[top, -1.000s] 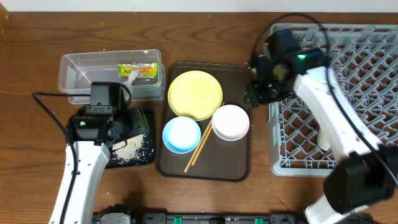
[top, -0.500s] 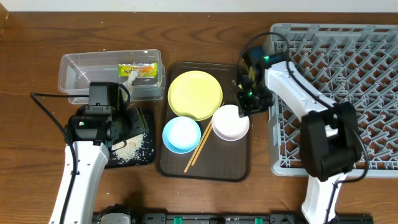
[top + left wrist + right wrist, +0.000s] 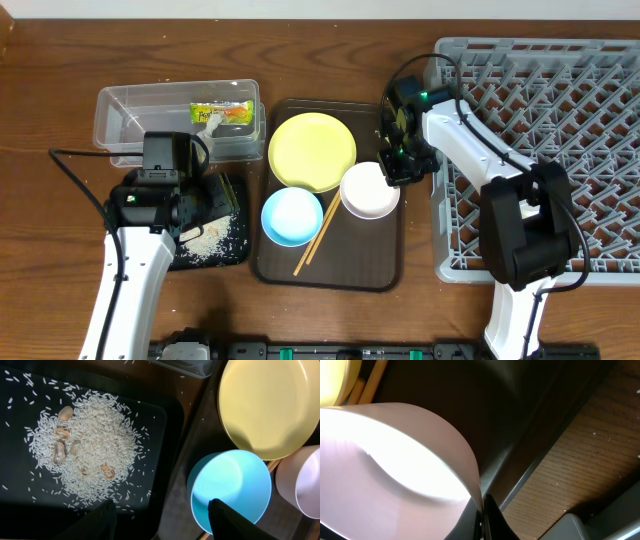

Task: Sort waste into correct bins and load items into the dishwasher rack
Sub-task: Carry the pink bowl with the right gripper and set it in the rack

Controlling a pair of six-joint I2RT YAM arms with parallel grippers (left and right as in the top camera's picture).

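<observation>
I need to lift my right gripper next, carry the pink bowl outward over the rack's far corner nearest the brown tray, then lower the bowl and let go of it, because the pegs in that corner are bare.
My right gripper is shut on the right rim of the pink bowl, and the wrist view shows the thin bowl wall pinched between the fingers. The yellow plate, light blue bowl and chopsticks lie on the brown serving tray. My left gripper hangs open and empty over the black tray's right edge, beside the rice and the blue bowl. A snack wrapper and a tissue lie in the clear tub.
The grey dishwasher rack fills the right side, its left wall just right of the brown tray. The black tray sits in front of the clear tub, left of the brown tray. Bare wood table shows between brown tray and rack.
My right arm swung from the rack's edge down to the pink bowl and its jaws closed on the rim; the bowl shifted slightly back. The left arm stayed still.
</observation>
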